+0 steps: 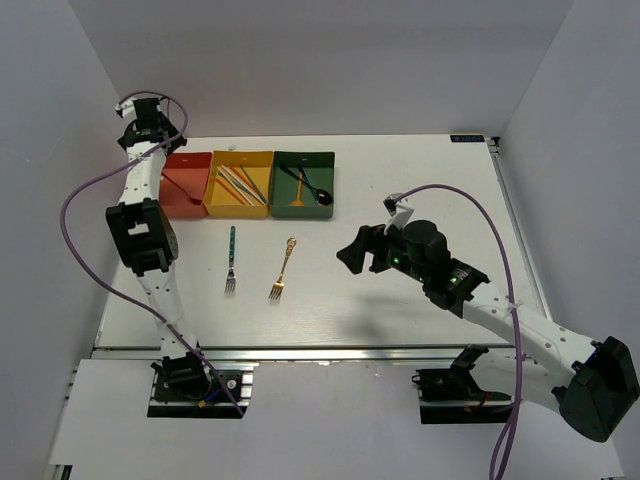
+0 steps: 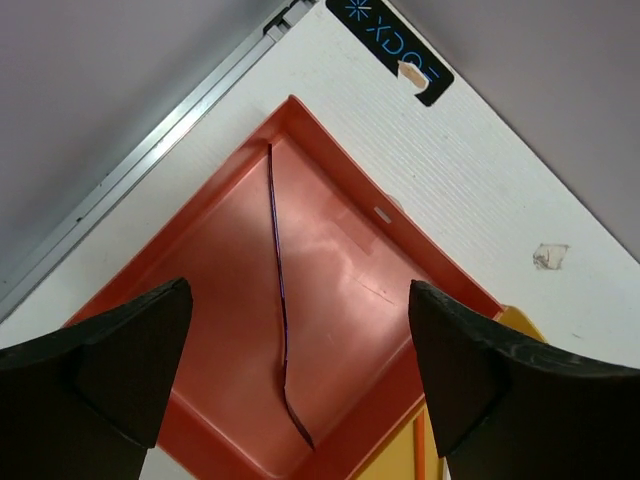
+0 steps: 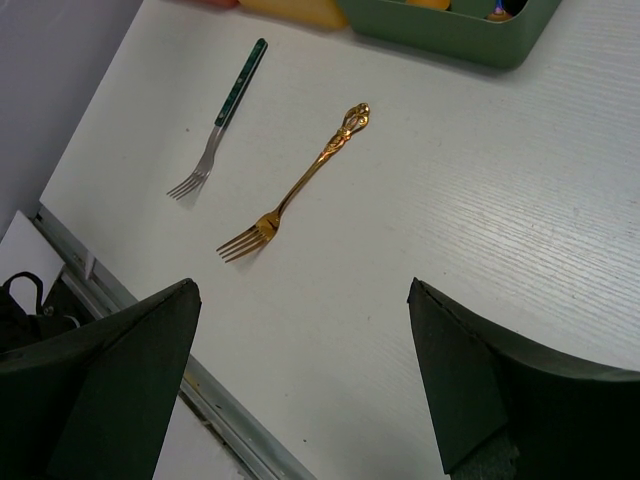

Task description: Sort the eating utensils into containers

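Observation:
Next, to get the teal-handled fork, my left gripper first moves back from the red-orange tray [image 2: 190,440] and down onto the fork's handle near its neck.
Three trays stand in a row at the back left: red-orange [image 1: 176,196], yellow [image 1: 256,200] with several chopsticks, dark green [image 1: 292,204] with a black spoon [image 1: 320,195]. A teal-handled fork [image 1: 231,260] and a gold fork [image 1: 284,268] lie on the table in front of them; both show in the right wrist view, teal [image 3: 221,117] and gold [image 3: 300,182]. My left gripper [image 2: 300,350] is open and empty above the red-orange tray [image 2: 190,440], where a purple utensil [image 2: 279,290] lies. My right gripper [image 3: 300,345] is open and empty, right of the gold fork.
The table's back edge and a black label [image 2: 390,40] lie just beyond the red-orange tray. The table's near edge with a metal rail [image 3: 150,320] runs below the forks. Grey walls close in on the left, back and right.

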{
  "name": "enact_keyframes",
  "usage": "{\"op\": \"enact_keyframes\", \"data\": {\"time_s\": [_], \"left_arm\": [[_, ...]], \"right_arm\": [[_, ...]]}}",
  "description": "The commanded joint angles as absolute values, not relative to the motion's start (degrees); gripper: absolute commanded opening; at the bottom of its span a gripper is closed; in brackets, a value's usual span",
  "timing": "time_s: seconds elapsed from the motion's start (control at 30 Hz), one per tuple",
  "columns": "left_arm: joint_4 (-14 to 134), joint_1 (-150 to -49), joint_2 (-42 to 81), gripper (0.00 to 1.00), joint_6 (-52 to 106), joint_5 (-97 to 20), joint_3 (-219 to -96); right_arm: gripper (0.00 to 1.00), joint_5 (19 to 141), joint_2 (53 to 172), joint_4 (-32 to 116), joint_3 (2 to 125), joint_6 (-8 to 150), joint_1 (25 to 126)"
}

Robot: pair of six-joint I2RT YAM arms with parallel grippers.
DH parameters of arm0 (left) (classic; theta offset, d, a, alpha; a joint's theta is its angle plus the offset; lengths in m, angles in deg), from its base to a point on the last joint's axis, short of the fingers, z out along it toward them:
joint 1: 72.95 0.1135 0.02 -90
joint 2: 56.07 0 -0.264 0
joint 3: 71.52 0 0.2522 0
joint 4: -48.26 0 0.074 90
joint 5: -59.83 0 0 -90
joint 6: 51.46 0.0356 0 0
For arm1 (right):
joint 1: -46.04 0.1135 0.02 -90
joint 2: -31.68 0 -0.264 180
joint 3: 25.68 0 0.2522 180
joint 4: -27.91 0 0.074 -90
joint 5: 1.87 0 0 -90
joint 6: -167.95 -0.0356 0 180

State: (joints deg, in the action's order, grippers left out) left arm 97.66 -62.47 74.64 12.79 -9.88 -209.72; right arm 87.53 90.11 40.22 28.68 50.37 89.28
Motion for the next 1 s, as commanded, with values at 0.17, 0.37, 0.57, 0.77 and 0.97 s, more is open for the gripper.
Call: {"op": "enact_keyframes", "data": {"time_s": [0.17,0.37,0.57,0.77,0.97], "left_arm": [[104.9,-71.0,51.9,0.98,10.4,-13.7,-202.6],[96.4,-85.3,36.0,0.98,7.9,-15.9,-167.2],[93.1,-90.6,30.9,0.93,7.2,-14.2,-151.8],[90.1,-90.6,27.4,0.85,6.0,-13.8,-140.1],[87.0,-90.6,28.8,0.79,4.9,-13.5,-134.7]], "right_arm": [[0.89,87.9,92.5,37.7,29.4,51.3,89.2],[0.89,87.9,92.9,39.8,30.4,52.0,89.2],[0.89,87.9,89.1,41.6,28.4,52.5,89.2],[0.89,87.1,86.9,41.2,26.0,52.2,89.1],[0.89,85.4,87.6,40.6,25.4,51.7,89.1]]}}
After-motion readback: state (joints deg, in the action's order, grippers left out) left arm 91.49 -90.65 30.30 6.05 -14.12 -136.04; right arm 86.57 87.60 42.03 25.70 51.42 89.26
